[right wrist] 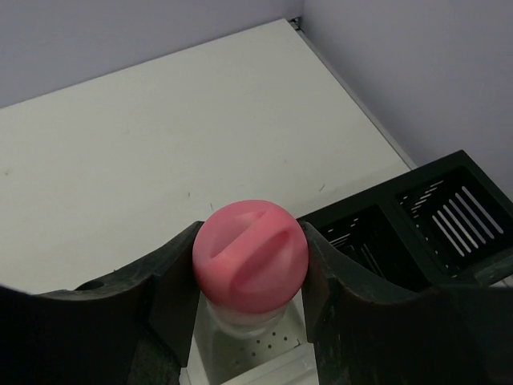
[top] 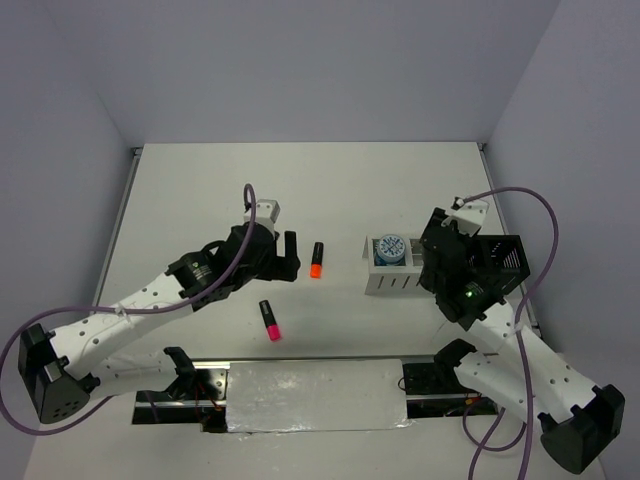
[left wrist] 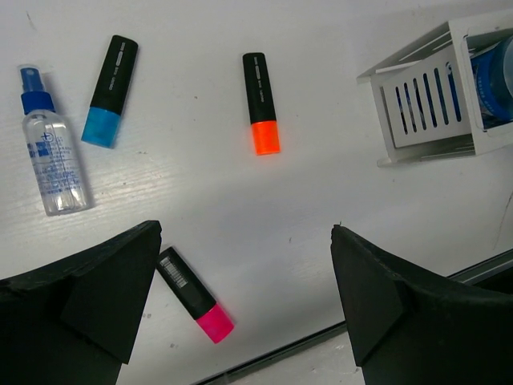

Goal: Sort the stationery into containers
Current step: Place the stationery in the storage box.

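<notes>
Next, my left gripper moves down and to the right in the top view onto the orange marker's black-orange joint (top: 317, 263) (left wrist: 264, 122), since bare table on both sides gives fingers room.
My right gripper (right wrist: 250, 245) is shut on the round pink cap of the pink tube (right wrist: 250, 277) and holds it upright over a compartment of the white slatted organizer (right wrist: 272, 365). In the top view this gripper (top: 438, 255) hangs over the organizer's (top: 385, 283) right half; the dotted-lid tin (top: 390, 247) sits in its left half. My left gripper (left wrist: 244, 265) is open and empty above the table. The pink marker (left wrist: 195, 295) lies by its left finger. The orange marker (left wrist: 260, 104), blue marker (left wrist: 111, 92) and clear blue-capped bottle (left wrist: 50, 156) lie further out.
The black mesh box (top: 503, 262) stands right of the white organizer, touching it, and shows in the right wrist view (right wrist: 417, 233). The orange marker (top: 316, 260) and pink marker (top: 270, 320) lie in mid-table. A metal strip (top: 315, 395) runs along the near edge.
</notes>
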{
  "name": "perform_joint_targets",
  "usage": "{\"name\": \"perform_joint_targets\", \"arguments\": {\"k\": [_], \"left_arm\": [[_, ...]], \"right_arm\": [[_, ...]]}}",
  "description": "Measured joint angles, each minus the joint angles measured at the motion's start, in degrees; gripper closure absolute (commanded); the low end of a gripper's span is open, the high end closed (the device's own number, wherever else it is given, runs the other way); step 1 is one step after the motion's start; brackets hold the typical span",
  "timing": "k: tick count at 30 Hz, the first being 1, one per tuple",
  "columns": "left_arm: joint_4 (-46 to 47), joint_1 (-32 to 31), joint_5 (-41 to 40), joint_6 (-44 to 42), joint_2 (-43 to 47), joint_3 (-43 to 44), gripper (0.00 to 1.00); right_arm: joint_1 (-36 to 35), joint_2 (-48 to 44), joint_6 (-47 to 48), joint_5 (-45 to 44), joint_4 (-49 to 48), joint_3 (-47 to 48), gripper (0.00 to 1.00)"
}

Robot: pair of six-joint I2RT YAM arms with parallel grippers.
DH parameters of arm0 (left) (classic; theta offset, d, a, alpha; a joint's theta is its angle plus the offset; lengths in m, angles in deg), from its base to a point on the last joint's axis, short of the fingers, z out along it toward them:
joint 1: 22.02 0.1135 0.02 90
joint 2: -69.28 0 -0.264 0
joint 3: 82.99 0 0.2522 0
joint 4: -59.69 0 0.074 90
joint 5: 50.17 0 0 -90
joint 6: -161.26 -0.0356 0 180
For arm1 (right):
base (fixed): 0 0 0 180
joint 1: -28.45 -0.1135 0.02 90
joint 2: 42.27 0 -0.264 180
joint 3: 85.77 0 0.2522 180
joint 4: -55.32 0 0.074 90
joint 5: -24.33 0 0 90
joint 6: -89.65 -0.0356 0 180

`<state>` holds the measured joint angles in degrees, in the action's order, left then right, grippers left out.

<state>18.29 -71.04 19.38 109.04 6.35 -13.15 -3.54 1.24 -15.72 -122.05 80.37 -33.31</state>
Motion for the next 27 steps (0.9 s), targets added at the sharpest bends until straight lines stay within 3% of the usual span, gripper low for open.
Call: {"name": "perform_joint_targets", "arguments": {"k": [5, 7, 9, 11, 14, 19, 20, 27], "left_arm": [[0.66, 0.0, 0.9, 0.22, -0.33, -0.87, 0.01], [0.9, 0.0, 1.25, 0.35, -0.92, -0.87, 0.01], [0.74, 0.0, 1.25, 1.36, -1.49, -0.98, 0.01], [0.37, 0.0, 1.18, 2.23, -1.73, -1.2, 0.01], [-0.33, 0.0, 0.9, 4.5, -1.73, -1.9, 0.01], [-1.73, 0.0, 0.87, 6.16, -2.99, -2.97, 0.01], [-1.62, 0.0, 0.96, 6.12, -3.78, -2.97, 0.01], [-0.35, 0.0, 2.58, 3.74, -16.59, 0.48, 0.01]], "right_arm": [[0.37, 0.2, -2.69, 0.17, -0.52, -3.72, 0.96], [0.44, 0.63, -3.93, 0.42, -0.55, -5.25, 0.91], [0.44, 1.09, -5.01, 1.16, -0.44, -6.38, 0.7], [0.44, 1.09, -5.84, 2.08, -0.5, -7.19, 0.3], [0.44, 0.46, -7.19, 3.52, -0.76, -8.0, 0.18], [0.44, -2.03, -8.22, 6.29, -0.55, -8.26, 0.09], [0.44, -2.43, -8.44, 6.75, -0.28, -8.2, 0.0], [0.44, -5.66, -9.68, 13.03, 6.08, -1.95, 0.0]]}}
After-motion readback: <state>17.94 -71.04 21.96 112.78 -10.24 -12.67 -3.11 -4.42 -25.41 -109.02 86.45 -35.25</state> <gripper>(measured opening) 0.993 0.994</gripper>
